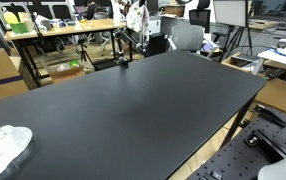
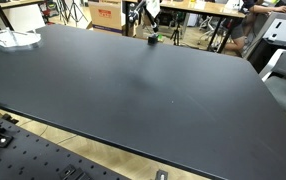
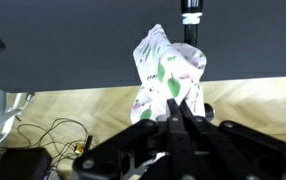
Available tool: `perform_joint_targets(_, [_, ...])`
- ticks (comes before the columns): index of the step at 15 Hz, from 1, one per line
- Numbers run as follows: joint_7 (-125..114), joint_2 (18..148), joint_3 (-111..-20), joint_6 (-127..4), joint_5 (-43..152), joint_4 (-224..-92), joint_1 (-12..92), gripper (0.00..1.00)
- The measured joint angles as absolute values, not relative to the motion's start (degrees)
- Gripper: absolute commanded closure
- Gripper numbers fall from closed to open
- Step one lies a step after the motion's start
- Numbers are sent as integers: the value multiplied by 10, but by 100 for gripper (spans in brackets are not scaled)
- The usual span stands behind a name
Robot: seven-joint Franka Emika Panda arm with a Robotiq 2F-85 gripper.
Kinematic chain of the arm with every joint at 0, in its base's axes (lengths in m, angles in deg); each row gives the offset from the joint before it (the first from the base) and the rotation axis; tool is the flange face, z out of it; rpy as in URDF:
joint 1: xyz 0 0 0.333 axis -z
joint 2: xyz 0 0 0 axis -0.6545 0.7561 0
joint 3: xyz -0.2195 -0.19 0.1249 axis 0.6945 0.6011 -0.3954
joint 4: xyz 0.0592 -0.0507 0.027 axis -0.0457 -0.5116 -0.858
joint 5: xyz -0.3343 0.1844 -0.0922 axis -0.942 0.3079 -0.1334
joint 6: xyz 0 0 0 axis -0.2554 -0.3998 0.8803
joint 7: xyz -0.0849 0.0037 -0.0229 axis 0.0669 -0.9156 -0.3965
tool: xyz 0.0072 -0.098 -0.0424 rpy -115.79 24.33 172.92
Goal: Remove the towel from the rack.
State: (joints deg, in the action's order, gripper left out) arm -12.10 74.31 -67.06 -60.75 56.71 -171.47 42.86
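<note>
The towel [image 1: 135, 14] still hangs bunched by the black rack post, so the robot's gripper needs to carry it sideways away from the post, over the black table, and release it there.
A white towel with green leaf print [image 3: 161, 62] hangs bunched from my gripper, near a black rack post [image 3: 190, 20], in the wrist view. My gripper [image 3: 179, 112] is shut on the towel's upper part, its fingers pressed together with cloth between them. In both exterior views the towel [image 1: 135, 14] [image 2: 152, 9] shows at the far edge of the black table, above the small black rack base [image 1: 123, 62] [image 2: 152, 39]. The gripper itself is hard to make out there.
The large black table [image 1: 143, 105] [image 2: 133, 90] fills both exterior views. A clear plastic tray-like piece [image 1: 3, 146] [image 2: 11, 38] lies at one table corner. Desks, chairs and boxes stand behind the rack. The wrist view shows wooden floor and cables [image 3: 43, 135] below.
</note>
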Motion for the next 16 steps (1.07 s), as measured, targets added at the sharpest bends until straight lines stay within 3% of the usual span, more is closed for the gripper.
perform_joint_targets(8, [-22,714,-620,-666,529,-1753,465,99])
perform_joint_targets(16, [-106,774,-610,-633,594,-1764,496,99])
